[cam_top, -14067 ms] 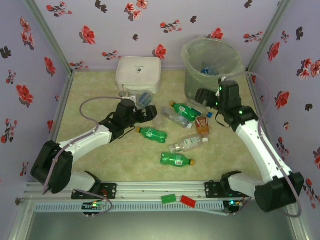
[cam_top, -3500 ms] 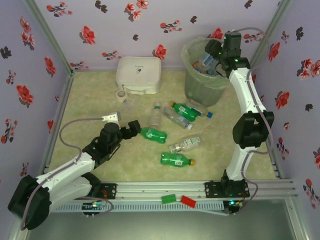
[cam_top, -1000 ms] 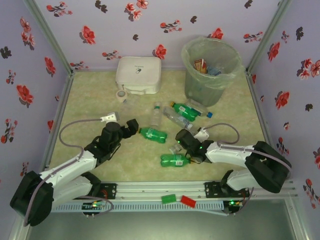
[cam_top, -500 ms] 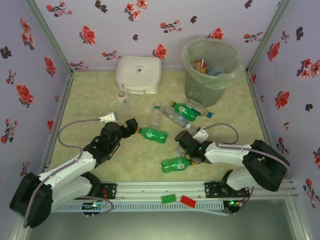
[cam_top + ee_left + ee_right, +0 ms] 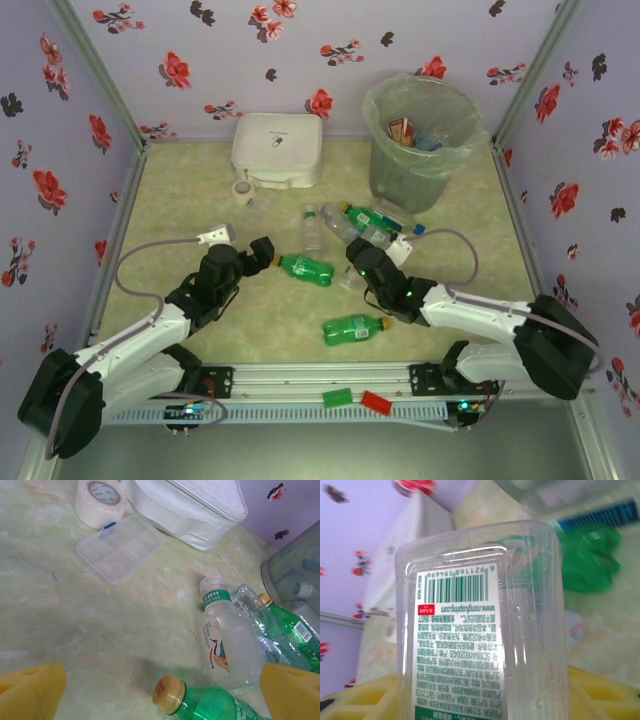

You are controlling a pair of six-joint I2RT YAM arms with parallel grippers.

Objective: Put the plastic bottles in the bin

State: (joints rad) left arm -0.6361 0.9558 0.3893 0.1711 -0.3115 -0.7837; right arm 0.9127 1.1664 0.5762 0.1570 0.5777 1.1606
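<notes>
The bin's rim stands well above the tabletop. I will raise my right gripper and carry it outward over the bin's opening (image 5: 424,112) to release the clear bottle.
My right gripper (image 5: 357,270) is shut on a clear plastic bottle (image 5: 480,630) with a white printed label, held between its yellow fingers (image 5: 607,692) above the middle of the table. My left gripper (image 5: 264,254) stands open with its yellow pads (image 5: 30,690) wide apart. It points at the orange cap of a green bottle (image 5: 306,268) (image 5: 200,702) lying just ahead, without touching it. Another green bottle (image 5: 352,327) lies near the front. A clear bottle (image 5: 313,226) (image 5: 227,640) and a third green bottle (image 5: 371,220) lie before the grey-green bin (image 5: 420,130), which holds some bottles.
A white rounded box (image 5: 277,148) (image 5: 190,502) stands at the back, with a tape roll (image 5: 241,190) (image 5: 102,497) and a clear plastic case (image 5: 120,547) in front of it. A crumpled clear bottle (image 5: 257,622) lies among the bottles. Flowered walls close three sides.
My right gripper closed on the clear bottle and carried it up and away from the front edge. The near green bottle was nudged and turned slightly. The left arm has drawn back to the left.
</notes>
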